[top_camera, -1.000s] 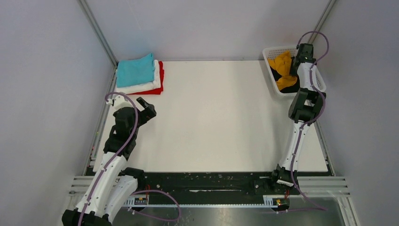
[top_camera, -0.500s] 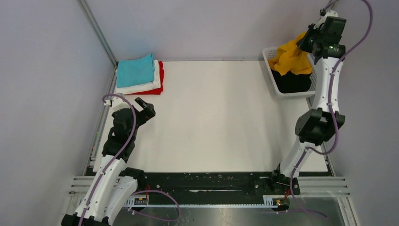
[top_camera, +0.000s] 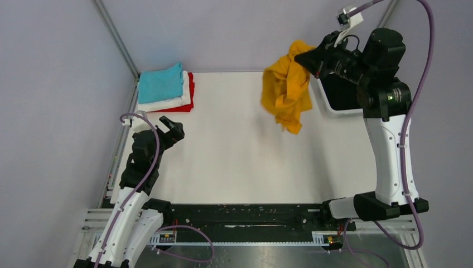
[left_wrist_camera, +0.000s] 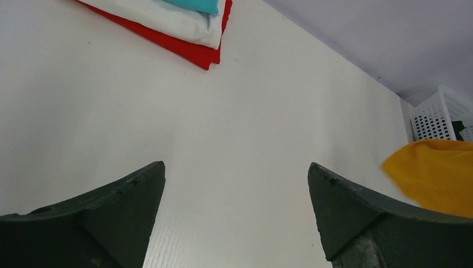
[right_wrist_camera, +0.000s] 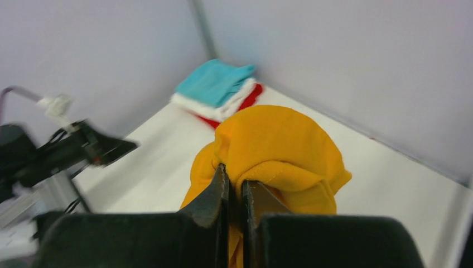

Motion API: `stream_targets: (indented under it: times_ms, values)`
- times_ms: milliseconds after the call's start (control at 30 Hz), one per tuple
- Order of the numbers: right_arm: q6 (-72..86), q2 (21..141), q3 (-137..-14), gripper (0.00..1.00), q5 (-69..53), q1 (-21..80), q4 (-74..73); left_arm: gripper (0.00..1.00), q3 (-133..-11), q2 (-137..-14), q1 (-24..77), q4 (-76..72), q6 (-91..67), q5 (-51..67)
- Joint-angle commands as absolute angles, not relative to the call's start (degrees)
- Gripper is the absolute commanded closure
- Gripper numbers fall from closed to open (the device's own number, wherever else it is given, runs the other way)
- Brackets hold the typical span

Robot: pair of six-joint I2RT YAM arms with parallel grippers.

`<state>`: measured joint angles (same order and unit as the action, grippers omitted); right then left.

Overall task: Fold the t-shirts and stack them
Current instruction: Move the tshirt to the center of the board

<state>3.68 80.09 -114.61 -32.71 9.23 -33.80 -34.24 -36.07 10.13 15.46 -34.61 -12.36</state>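
Observation:
I should next use my right gripper to bring the mustard-orange t-shirt (top_camera: pixel 286 92) down and back onto the white board, to the left in the top view.
My right gripper (top_camera: pixel 305 56) is shut on the mustard-orange t-shirt (top_camera: pixel 286 92) and holds it bunched and hanging high above the table's back right; it also shows in the right wrist view (right_wrist_camera: pixel 279 151) and the left wrist view (left_wrist_camera: pixel 435 173). A folded stack sits at the back left: teal t-shirt (top_camera: pixel 160 82) on top, white t-shirt (top_camera: pixel 167 103) under it, red t-shirt (top_camera: pixel 191 95) at the bottom. The black t-shirt (top_camera: pixel 343 92) lies in the basket. My left gripper (top_camera: pixel 173 127) is open and empty, low near the left edge, in front of the stack.
The white lattice basket (top_camera: pixel 326 103) stands at the back right, partly hidden by my right arm. The white table (top_camera: pixel 245 156) is bounded by grey walls at the back and sides and a metal rail at the near edge.
My right gripper has lifted the mustard-orange t-shirt out of the basket and swung it left over the table. The left arm has barely moved.

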Motion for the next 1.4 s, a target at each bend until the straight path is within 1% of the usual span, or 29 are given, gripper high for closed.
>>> stream_targets:
  times_ms: [0, 133, 233, 300, 333, 400, 433, 500, 567, 633, 700, 767, 833, 967, 1167, 1233, 1367]
  values:
    - [3.5, 76.8, -112.0, 1.00, -42.6, 16.9, -32.7, 0.01, -35.2, -34.5, 10.0, 14.9, -35.4, -9.9]
    - [7.3, 74.9, -104.7, 1.00, -44.3, 23.3, -28.9, 0.01, -35.6, -33.8, 10.0, 15.9, -36.2, -8.3]
    - [13.4, 72.7, -93.5, 1.00, -41.2, 24.2, -20.6, 0.01, -36.4, -33.6, 10.0, 18.3, -37.3, -8.4]
    - [17.6, 71.0, -83.8, 1.00, -33.3, 24.1, -16.8, 0.01, -36.5, -33.5, 10.0, 19.4, -38.3, -8.3]
    - [19.7, 70.0, -78.6, 0.97, -28.3, 24.2, -15.8, 0.01, -36.6, -33.7, 10.0, 20.1, -38.6, -8.1]
    - [22.2, 70.0, -70.6, 0.88, -14.3, 24.2, -17.2, 0.01, -36.9, -34.3, 10.0, 21.6, -39.8, -8.2]
    - [23.2, 70.5, -67.4, 0.79, -7.9, 24.1, -18.6, 0.01, -37.0, -34.7, 10.0, 22.6, -40.5, -8.2]
    - [23.8, 72.5, -63.7, 0.47, 5.7, 24.1, -22.4, 0.01, -37.1, -36.1, 10.0, 23.8, -41.9, -7.1]
    - [24.3, 74.4, -63.0, 0.20, 16.9, 24.1, -27.7, 0.01, -36.5, -38.1, 10.1, 24.2, -43.1, -4.7]
    - [24.7, 74.5, -62.8, 0.02, 23.8, 24.2, -31.6, 0.01, -35.2, -40.3, 10.1, 24.1, -44.6, -1.8]
    - [24.9, 73.0, -61.6, 0.01, 26.0, 24.2, -33.6, 0.01, -33.7, -42.5, 11.0, 24.0, -46.0, 0.5]
    - [24.8, 69.4, -58.8, 0.01, 23.3, 24.2, -32.4, 0.01, -32.2, -44.5, 13.0, 24.1, -46.1, 2.6]
    - [25.9, 65.6, -54.7, 0.01, 18.4, 24.2, -29.8, 0.01, -30.1, -45.7, 16.7, 24.2, -46.0, 3.4]
    - [28.5, 59.1, -45.1, 0.02, 4.8, 24.8, -22.2, 0.01, -24.5, -46.3, 23.8, 23.6, -48.3, 3.5]
    - [28.5, 58.1, -41.0, 0.05, 1.1, 29.5, -23.5, 0.01, -21.3, -48.9, 28.9, 20.9, -50.6, 1.0]
    - [29.8, 58.0, -38.4, 0.06, -1.0, 31.0, -19.8, 0.01, -21.1, -51.1, 30.4, 18.5, -51.2, 0.6]
    - [31.5, 59.6, -36.6, 0.07, -2.1, 32.0, -15.4, 0.05, -22.6, -57.6, 34.4, 14.1, -52.1, 0.4]
